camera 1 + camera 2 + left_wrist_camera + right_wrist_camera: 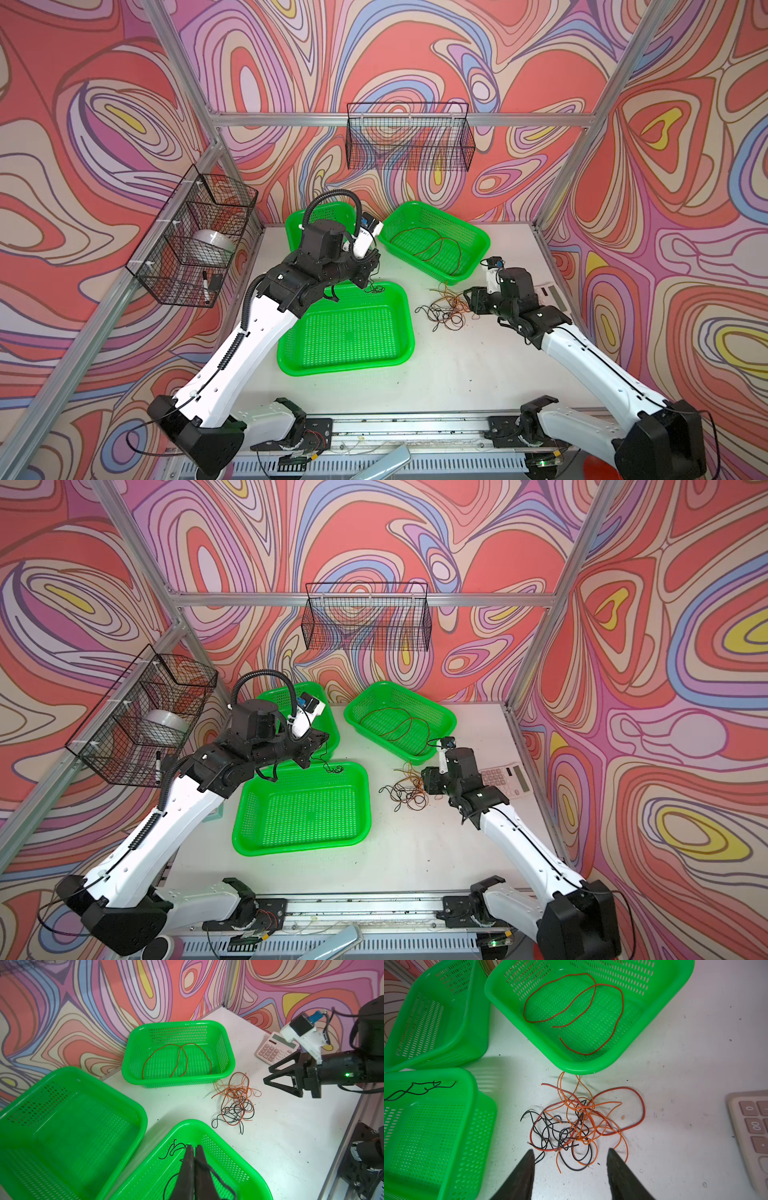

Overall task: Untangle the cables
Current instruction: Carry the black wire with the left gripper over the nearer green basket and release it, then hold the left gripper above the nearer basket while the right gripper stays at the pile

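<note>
The left gripper draws back and down over the near basket's bottom next and releases the black cable, since it hangs only over that basket's far edge.
A tangle of thin orange, red-brown and black cables (446, 309) (409, 789) lies on the white table, right of the near green basket (345, 368). My right gripper (571, 1152) stands open just short of the tangle (581, 1124), its fingertips either side of the nearest loops and holding nothing. My left gripper (194, 1147) is shut on a black cable (174, 1149) over the near basket's far edge; the cable's loose end (376, 288) dangles from the tips. A single red-brown cable (432, 245) (571, 1012) lies looped inside the back right basket (482, 245).
A third green basket (291, 226) stands at the back left, partly behind my left arm. A pink calculator (505, 779) (272, 1051) lies beside my right wrist near the table's right edge. Black wire baskets (195, 237) (409, 137) hang on the left and back walls.
</note>
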